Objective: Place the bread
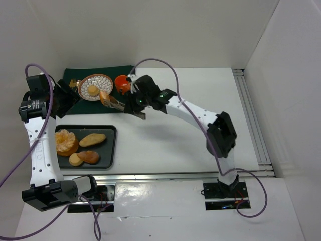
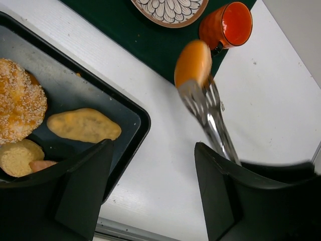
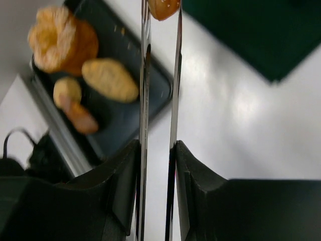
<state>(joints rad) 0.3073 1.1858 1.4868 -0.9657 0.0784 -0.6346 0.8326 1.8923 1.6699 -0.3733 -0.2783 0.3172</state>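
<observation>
The right gripper should next move outward and to the left in the top view to let go of the bread held in the tongs (image 1: 116,104), as the plate's bare patch is that way.
My right gripper (image 1: 131,104) (image 3: 157,150) is shut on metal tongs (image 1: 116,104) (image 3: 145,90). The tongs pinch an oval golden-brown bread roll (image 1: 105,97) (image 2: 193,63) (image 3: 163,7) at their tip, held at the right rim of the patterned plate (image 1: 103,79). A round tan bun (image 1: 93,90) lies on that plate. The black tray (image 1: 111,145) holds a large sesame bun (image 1: 66,141), an oval roll (image 1: 93,139) (image 2: 83,124), a small round bun (image 1: 76,159) and a reddish oval roll (image 1: 89,156). My left gripper (image 1: 67,98) (image 2: 153,186) is open and empty, left of the plate.
An orange cup (image 1: 122,83) (image 2: 228,25) stands on the dark green mat (image 1: 115,73) right of the plate, close to the tongs. The tray lies near the table's front left edge. White walls enclose the table at the back and sides.
</observation>
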